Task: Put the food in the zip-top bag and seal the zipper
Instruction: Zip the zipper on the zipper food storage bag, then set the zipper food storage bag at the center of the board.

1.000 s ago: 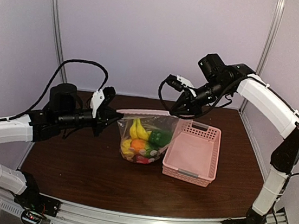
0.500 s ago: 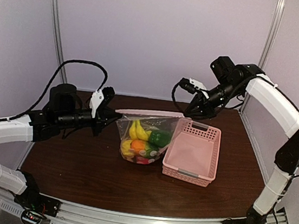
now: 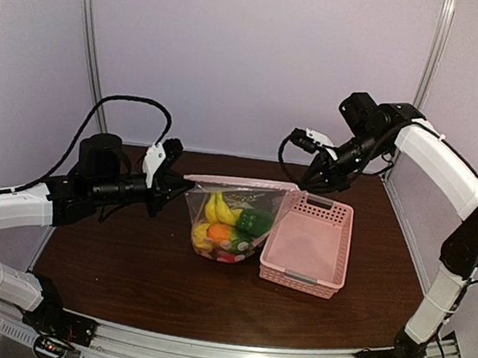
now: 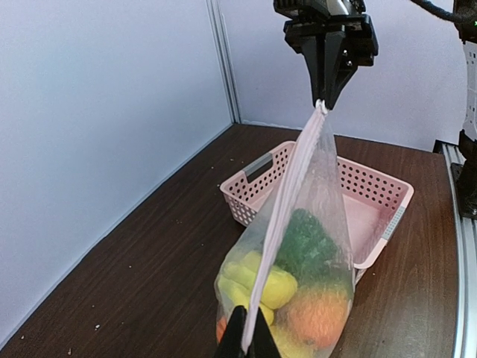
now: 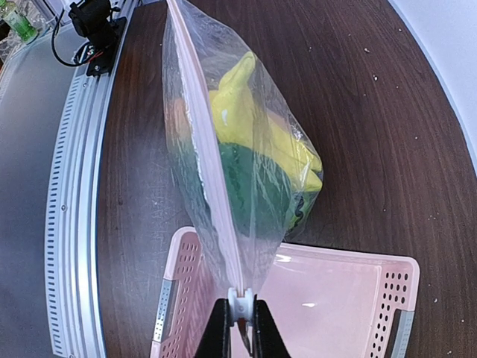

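Observation:
The robot's right gripper will next move up, then back and down beside the basket's near corner, laying the bag flat, because the slider is at the zipper's end.
The clear zip-top bag hangs between my two grippers, its bottom on the table. It holds the toy food: yellow banana, green pepper, an orange and other pieces. Its whitish zipper strip is stretched taut along the top. My left gripper is shut on the strip's left end, also seen in the left wrist view. My right gripper is shut on the small white slider at the strip's right end, above the pink basket.
The pink slatted basket stands right of the bag, touching it, and holds nothing. Metal posts and pale walls enclose the back and sides. A rail runs along the table's near edge.
My right gripper has moved right along the zipper strip with the slider, from mid-strip to the bag's right end. The strip now lies straight and taut. The left arm has held still.

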You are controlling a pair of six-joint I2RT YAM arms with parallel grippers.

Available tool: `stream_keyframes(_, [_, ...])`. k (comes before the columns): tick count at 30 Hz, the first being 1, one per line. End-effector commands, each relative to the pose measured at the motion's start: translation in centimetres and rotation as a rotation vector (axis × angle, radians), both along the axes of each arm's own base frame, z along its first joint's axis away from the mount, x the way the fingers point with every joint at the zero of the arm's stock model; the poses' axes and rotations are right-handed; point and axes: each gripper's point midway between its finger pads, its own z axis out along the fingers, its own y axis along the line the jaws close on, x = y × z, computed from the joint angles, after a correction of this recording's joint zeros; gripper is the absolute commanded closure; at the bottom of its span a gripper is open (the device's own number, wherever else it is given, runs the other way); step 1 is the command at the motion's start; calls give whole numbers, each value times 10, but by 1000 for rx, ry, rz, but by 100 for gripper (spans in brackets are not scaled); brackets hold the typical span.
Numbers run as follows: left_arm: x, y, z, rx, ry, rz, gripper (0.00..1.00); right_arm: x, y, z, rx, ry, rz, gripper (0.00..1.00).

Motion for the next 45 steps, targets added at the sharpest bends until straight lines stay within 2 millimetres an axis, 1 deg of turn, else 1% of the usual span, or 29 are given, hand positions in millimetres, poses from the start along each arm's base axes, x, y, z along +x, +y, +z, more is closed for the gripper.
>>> stream_keyframes(1, [15,14,-4,11,-11,73,100,7,-35,-10,-120,-5,-82,100])
stream_keyframes(6, [15,12,-5,7,-5,65,100,8,-35,-9,-115,-11,-81,100])
stream_keyframes(8, [14,7,-6,-7,4,45,100,10,-29,-7,-89,-11,-78,100])
stream_keyframes(10, [19,2,-4,-30,26,41,100,14,-19,-3,-56,-11,-72,100])
stream_keyframes(13, [37,-8,7,-55,38,70,100,20,4,5,-11,-21,-47,100])
stream_keyframes(15, [52,-11,22,-57,1,101,100,33,21,14,34,-38,-63,100])
stream_keyframes(18, [87,-10,46,-27,-64,175,100,62,41,38,120,-94,-101,100])
stream_keyframes(19, [99,-7,53,-20,-76,197,100,74,46,52,150,-138,-120,100])
stream_keyframes(21, [119,3,69,-35,-94,222,100,91,51,66,180,-208,-146,100])
stream_keyframes(22, [124,6,75,-39,-107,216,100,97,53,72,189,-240,-153,100])
stream_keyframes(24, [124,9,85,-35,-142,189,100,100,54,80,194,-279,-152,100])
stream_keyframes(26, [114,8,87,-28,-152,143,100,92,55,83,222,-272,-136,100])
stream_keyframes(27, [108,7,84,-26,-140,119,100,86,57,82,243,-259,-123,100])
stream_keyframes(29, [90,5,64,-21,-77,56,99,69,61,72,274,-224,-93,99])
stream_keyframes(31, [72,5,37,-19,17,10,93,45,71,55,281,-189,-36,97])
stream_keyframes(33, [52,10,8,-21,108,-18,88,17,83,25,263,-130,21,95])
stream_keyframes(35, [30,19,-12,-31,169,-24,86,-14,93,-11,213,-58,90,94])
stream_keyframes(36, [20,24,-19,-27,184,-29,84,-29,96,-27,178,-23,131,93])
stream_keyframes(37, [10,28,-25,-34,221,-28,82,-46,94,-45,134,20,175,93])
stream_keyframes(38, [0,31,-30,-25,249,-39,78,-58,91,-58,98,52,210,93])
stream_keyframes(39, [-11,34,-33,-13,268,-58,71,-69,87,-68,67,82,235,92])
stream_keyframes(40, [-22,37,-36,1,289,-78,67,-77,81,-75,42,108,251,89])
stream_keyframes(41, [-31,40,-37,20,289,-99,64,-84,74,-80,22,124,266,83])
stream_keyframes(43, [-41,49,-38,55,293,-92,56,-100,60,-86,-13,144,297,58])
stream_keyframes(44, [-44,53,-35,63,277,-80,54,-105,54,-88,-28,141,310,51])
stream_keyframes(45, [-43,57,-34,74,258,-57,50,-107,50,-88,-39,137,310,48])
